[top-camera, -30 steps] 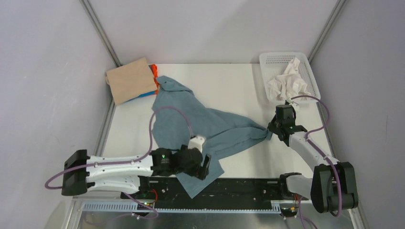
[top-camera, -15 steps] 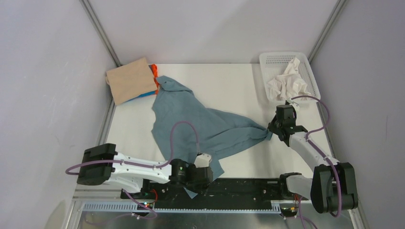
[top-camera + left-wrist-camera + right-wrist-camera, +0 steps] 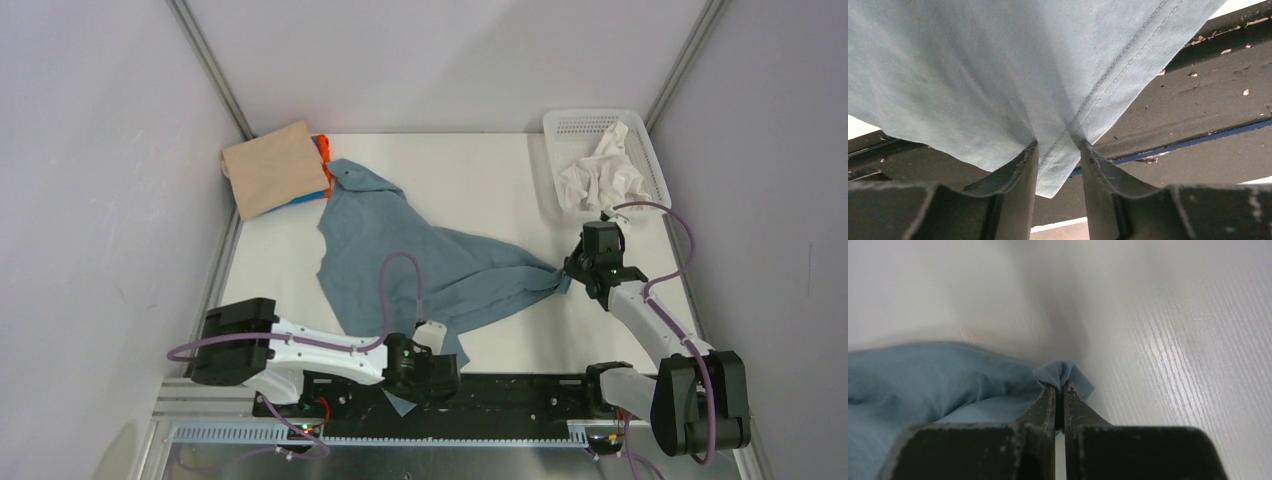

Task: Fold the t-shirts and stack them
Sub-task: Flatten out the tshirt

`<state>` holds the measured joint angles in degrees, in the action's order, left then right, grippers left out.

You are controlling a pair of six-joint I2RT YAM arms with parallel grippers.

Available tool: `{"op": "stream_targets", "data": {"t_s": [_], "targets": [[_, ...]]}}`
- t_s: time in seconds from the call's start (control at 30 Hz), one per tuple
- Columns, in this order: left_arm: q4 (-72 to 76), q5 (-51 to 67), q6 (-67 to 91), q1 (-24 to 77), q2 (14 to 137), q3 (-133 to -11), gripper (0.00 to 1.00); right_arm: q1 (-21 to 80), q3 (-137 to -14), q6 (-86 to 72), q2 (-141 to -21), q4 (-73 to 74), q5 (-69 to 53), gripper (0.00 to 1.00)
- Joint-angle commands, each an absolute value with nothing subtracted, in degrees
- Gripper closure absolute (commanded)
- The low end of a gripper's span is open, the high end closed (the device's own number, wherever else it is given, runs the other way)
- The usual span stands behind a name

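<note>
The shirt lies crumpled, so my right gripper should next lift the pointed fold, move it outward and release it high above the tabletop (image 3: 557, 209) by the basket's near corner.
A slate blue-grey t-shirt (image 3: 400, 250) lies crumpled across the table, drawn out to a point on the right. My right gripper (image 3: 572, 272) is shut on that pointed fold (image 3: 1063, 371), low over the white tabletop. My left gripper (image 3: 440, 375) sits at the table's near edge, at the shirt's near corner. In the left wrist view its jaws (image 3: 1058, 142) stand partly apart. The hemmed corner (image 3: 1058, 170) hangs between the fingers and is not pinched flat. A folded tan t-shirt (image 3: 275, 168) lies at the back left on orange (image 3: 323, 147) and bright blue (image 3: 312, 195) ones.
A white mesh basket (image 3: 560, 125) holding crumpled white cloth (image 3: 600, 170) stands at the back right. A black rail (image 3: 520, 390) runs along the near edge under the left gripper. Grey walls close in the table on three sides.
My left arm has swung right and down to the shirt's near corner at the table edge, and its jaws have narrowed around it. The right gripper has kept its hold and place.
</note>
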<state>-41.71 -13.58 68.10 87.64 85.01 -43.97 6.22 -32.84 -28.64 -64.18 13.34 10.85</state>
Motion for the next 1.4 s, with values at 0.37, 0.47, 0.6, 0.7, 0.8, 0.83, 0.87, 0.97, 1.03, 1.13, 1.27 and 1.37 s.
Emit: {"op": "stream_targets", "data": {"t_s": [0.37,0.47,0.6,0.7,0.8,0.83,0.87,0.97,1.03,1.13,1.27,1.37], "targets": [[-41.24,-15.12,73.7,92.6,102.29,-46.74,0.81,5.71,-32.16,-27.38,-61.86,11.04,8.79,1.0],[-41.88,-17.98,74.92,90.74,98.08,-45.64,1.0,5.7,-32.17,-27.25,-61.41,11.34,8.94,1.0],[-44.47,-25.67,73.77,86.34,87.22,-45.08,1.0,5.7,-32.17,-27.02,-60.8,11.38,8.77,1.0],[-48.01,-32.98,71.37,82.62,77.51,-45.7,1.0,5.7,-32.17,-26.77,-59.56,10.81,7.17,1.0],[-50.33,-39.55,68.21,78.32,70.38,-46.49,1.0,5.96,-32.22,-26.46,-56.47,10.18,4.77,1.0],[-50.75,-42.32,67.06,75.35,67.16,-46.76,1.0,6.14,-32.25,-26.41,-55.74,9.95,4.54,1.0],[-50.91,-43.66,64.2,73.84,65.62,-47.7,1.0,6.37,-32.34,-26.27,-54.15,9.99,4.39,1.0],[-51.49,-51.75,58.0,66.87,60.08,-51.02,1.0,6.67,-33.59,-25.83,-50.46,10.83,4.27,1.0],[-51.51,-57.03,53.89,63.27,57.65,-54.97,1.0,7.21,-35.56,-25.54,-47.65,11.9,3.94,1.0],[-51.45,-67.76,46.98,59.63,54.56,-62.41,1.0,8.3,-41.33,-24.7,-43.81,14.85,4.16,1.0],[-51.08,-75.42,36.94,57.3,50.25,-74.54,1.0,10.28,-50.34,-22.33,-40.6,18.7,5.98,1.0],[-50.58,-77.61,26.96,57.27,49.05,-83.66,1.0,11.74,-56.36,-20.46,-37.93,20.54,5.51,1.0]]}}
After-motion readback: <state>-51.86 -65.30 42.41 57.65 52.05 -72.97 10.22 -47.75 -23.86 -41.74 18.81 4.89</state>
